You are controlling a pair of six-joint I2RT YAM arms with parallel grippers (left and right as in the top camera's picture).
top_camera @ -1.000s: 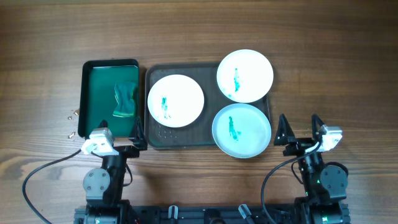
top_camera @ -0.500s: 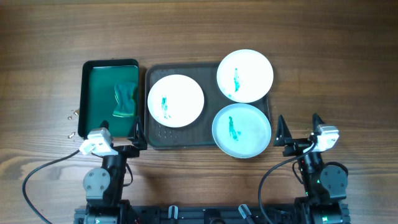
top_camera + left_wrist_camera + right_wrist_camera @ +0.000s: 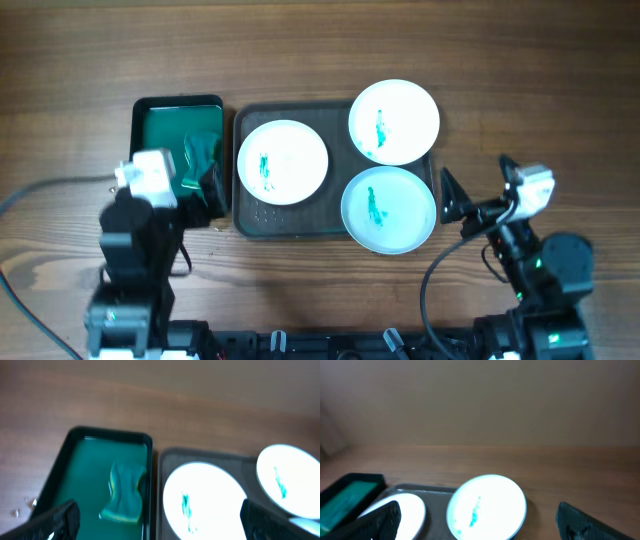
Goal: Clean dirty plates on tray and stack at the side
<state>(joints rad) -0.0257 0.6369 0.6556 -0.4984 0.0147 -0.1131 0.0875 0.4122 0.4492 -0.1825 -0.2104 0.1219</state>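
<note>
Next, my right gripper swings outward to the plate nearest the green cloth (image 3: 125, 494), tips down and lowers onto the plate's rim facing the others. Bare tray leaves room there.
Three white plates with teal smears lie on the dark grey-green tray (image 3: 250, 215): one at the left (image 3: 283, 162), one at the far right (image 3: 394, 122), one at the near right (image 3: 388, 210) overhanging the rim. My left gripper (image 3: 207, 188) is open and empty above the near right part of the small green tray. In the left wrist view it (image 3: 160, 527) frames the sponge (image 3: 125, 494) and the left plate (image 3: 202, 500). My right gripper (image 3: 478, 185) is open and empty, just right of the near right plate. The right wrist view shows a plate (image 3: 487, 505) ahead of it (image 3: 480, 530).
A small black tray with a bright green inside (image 3: 160, 125) stands left of the big tray and holds a teal sponge (image 3: 200, 158). Small bits lie on the wood left of it (image 3: 25, 505). A cable (image 3: 50, 190) runs across the table at the left.
My left arm has lifted and is still over the small green tray. My right arm has risen and turned a little leftward. Plates have not moved.
</note>
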